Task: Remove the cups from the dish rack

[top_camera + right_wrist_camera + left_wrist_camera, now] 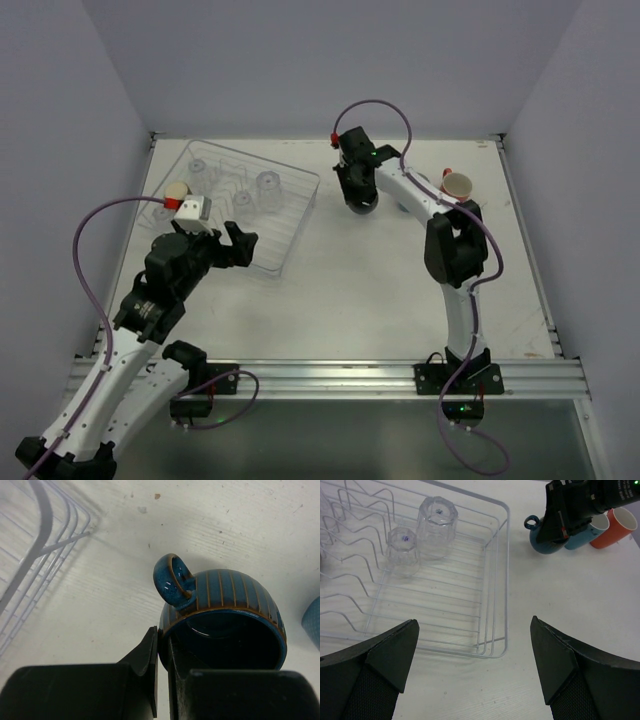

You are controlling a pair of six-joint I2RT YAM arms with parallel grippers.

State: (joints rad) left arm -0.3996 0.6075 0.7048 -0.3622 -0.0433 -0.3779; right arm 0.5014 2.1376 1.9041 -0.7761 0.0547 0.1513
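My right gripper will lower the dark blue cup and let go of its rim on the empty tabletop below, between the rack (290, 225) and the light blue mug.
The white wire dish rack (290, 225) lies at the back left and holds clear tumblers (268, 190) (436, 525) and a cream cup (177, 190). My left gripper (240, 245) (474, 622) hangs open over the rack's near right corner (506, 580), nothing between its fingers. Right of the rack, my right gripper (358, 200) (162, 650) is shut on the rim of the dark blue handled cup (225, 610) (542, 537), one finger (147, 655) outside and the other inside. The cup is upright; whether it touches the table I cannot tell.
A light blue mug (590, 530) (312, 620) and an orange cup (615, 527) (457, 184) stand on the table just right of the dark blue cup. The rack's corner (45, 540) is to its left. Walls close off three sides.
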